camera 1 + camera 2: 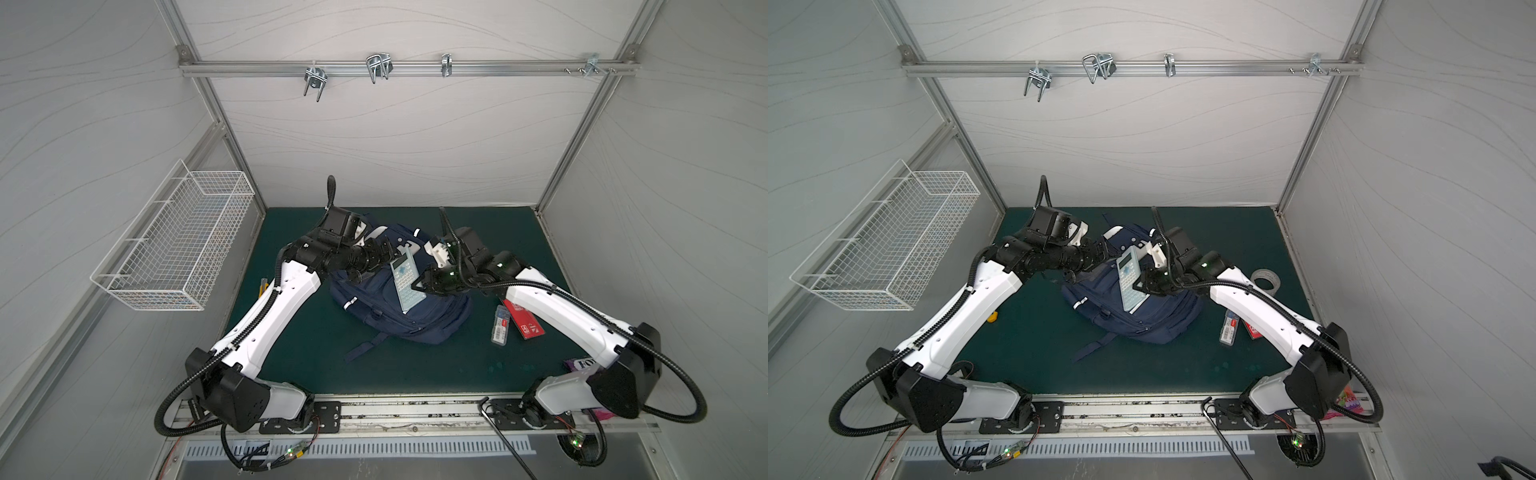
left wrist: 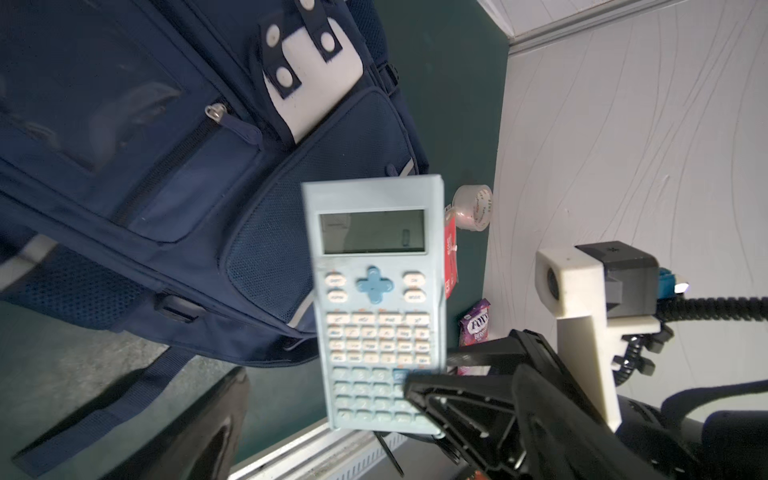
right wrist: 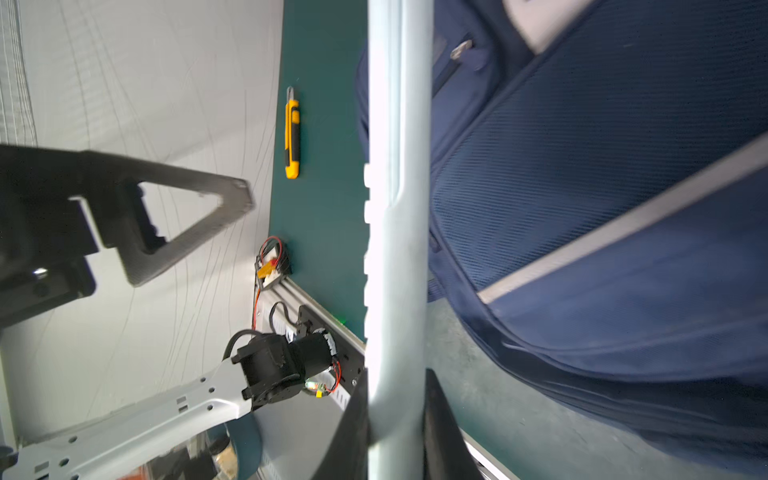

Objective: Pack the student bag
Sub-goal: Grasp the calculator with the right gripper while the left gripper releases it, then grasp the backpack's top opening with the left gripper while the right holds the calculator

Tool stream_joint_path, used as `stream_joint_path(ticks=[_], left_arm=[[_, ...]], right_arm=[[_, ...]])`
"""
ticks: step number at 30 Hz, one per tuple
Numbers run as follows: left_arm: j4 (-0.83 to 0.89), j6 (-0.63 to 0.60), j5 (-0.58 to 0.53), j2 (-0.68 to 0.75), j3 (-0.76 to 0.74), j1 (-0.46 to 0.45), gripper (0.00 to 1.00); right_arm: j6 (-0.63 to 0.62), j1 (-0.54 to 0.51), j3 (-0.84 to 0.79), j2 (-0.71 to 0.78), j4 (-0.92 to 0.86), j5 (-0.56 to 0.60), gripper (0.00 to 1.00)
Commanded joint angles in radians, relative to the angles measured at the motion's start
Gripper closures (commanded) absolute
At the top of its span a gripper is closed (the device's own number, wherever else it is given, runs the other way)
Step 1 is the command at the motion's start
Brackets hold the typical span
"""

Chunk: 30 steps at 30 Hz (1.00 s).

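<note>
I need to swing my empty left gripper across the bag toward the clear case next and down onto the opening's upper edge (image 1: 449, 303), as the bag lies shut below the held calculator.
The student bag (image 1: 415, 324) (image 1: 1158, 320), a navy backpack with white stripes, lies flat on the green mat in both top views. Above it hangs a light blue calculator (image 1: 405, 282) (image 2: 378, 299), and my right gripper (image 1: 419, 286) (image 3: 397, 440) is shut on its lower end, one finger on each face. My left gripper (image 1: 386, 249) (image 1: 1105, 249) stands open just off the calculator's upper end, not touching it. In the left wrist view the bag's white patch (image 2: 320, 83) and a zipped front pocket (image 2: 199, 166) show. The right wrist view has the calculator edge-on (image 3: 397, 249) beside the bag (image 3: 602, 208).
A red box (image 1: 524, 322), a clear case (image 1: 500, 324) and a tape roll (image 1: 1266, 279) lie right of the bag. A purple sweet packet (image 1: 579, 365) is by the right arm's base. A yellow utility knife (image 3: 292, 137) lies at the left. A wire basket (image 1: 174, 245) hangs on the left wall.
</note>
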<state>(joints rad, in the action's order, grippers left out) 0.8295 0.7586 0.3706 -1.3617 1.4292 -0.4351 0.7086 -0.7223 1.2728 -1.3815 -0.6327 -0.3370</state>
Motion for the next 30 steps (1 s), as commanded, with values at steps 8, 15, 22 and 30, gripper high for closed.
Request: stream_joint_path(ticks=[8, 15, 22, 30], left_arm=[[0.059, -0.196, -0.213, -0.048, -0.006, -0.124, 0.09], [0.123, -0.331, -0.397, -0.289, 0.148, -0.356, 0.13], [0.207, -0.436, -0.673, -0.603, 0.436, -0.513, 0.17], [0.234, -0.484, -0.659, -0.837, 0.618, -0.522, 0.22]], right_arm=[[-0.055, 0.326, -0.103, 0.283, -0.161, -0.026, 1.0], [-0.13, 0.574, -0.131, 0.412, -0.318, -0.097, 1.0], [-0.146, 0.683, -0.175, 0.482, -0.385, -0.154, 1.0], [-0.159, 0.71, -0.189, 0.53, -0.435, -0.158, 1.0]])
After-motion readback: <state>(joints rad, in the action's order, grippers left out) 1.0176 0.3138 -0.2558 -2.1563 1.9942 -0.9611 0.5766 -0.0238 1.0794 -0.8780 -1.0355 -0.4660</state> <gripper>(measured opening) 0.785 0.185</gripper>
